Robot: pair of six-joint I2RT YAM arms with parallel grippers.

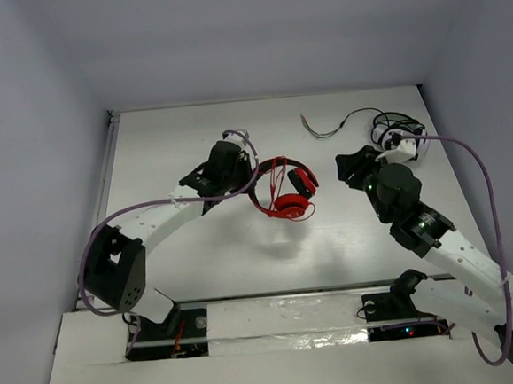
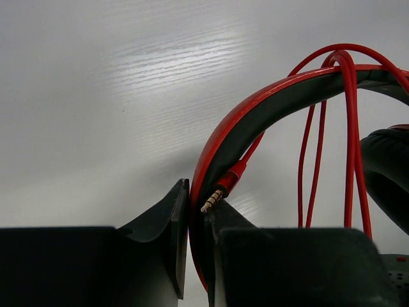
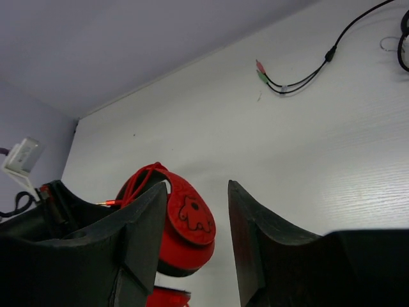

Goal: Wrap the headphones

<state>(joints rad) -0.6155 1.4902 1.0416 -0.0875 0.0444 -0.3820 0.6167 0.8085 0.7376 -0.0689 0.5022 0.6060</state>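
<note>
My left gripper holds the headband (image 2: 255, 115), and the red headphones still hang in the air. It needs to bring them down onto the bare tabletop below next and release them there.
The red headphones (image 1: 283, 194) hang above the table with the thin red cable (image 1: 273, 177) looped over the red-and-black headband. My left gripper (image 1: 253, 170) is shut on the headband (image 2: 255, 115). In the left wrist view its gripper (image 2: 199, 217) pinches the band, with the cable's plug (image 2: 213, 200) lying against the right finger and cable loops (image 2: 348, 128) draped over the band. My right gripper (image 1: 348, 167) is open and empty, to the right of the headphones. In the right wrist view a round red ear cup (image 3: 188, 220) shows beyond the open gripper (image 3: 197, 185), not touched.
White-and-black headphones (image 1: 401, 136) lie at the back right, just behind my right arm. Their dark cable (image 1: 331, 128) trails left and ends in coloured plugs (image 3: 261, 70). Walls close the table at the back and both sides.
</note>
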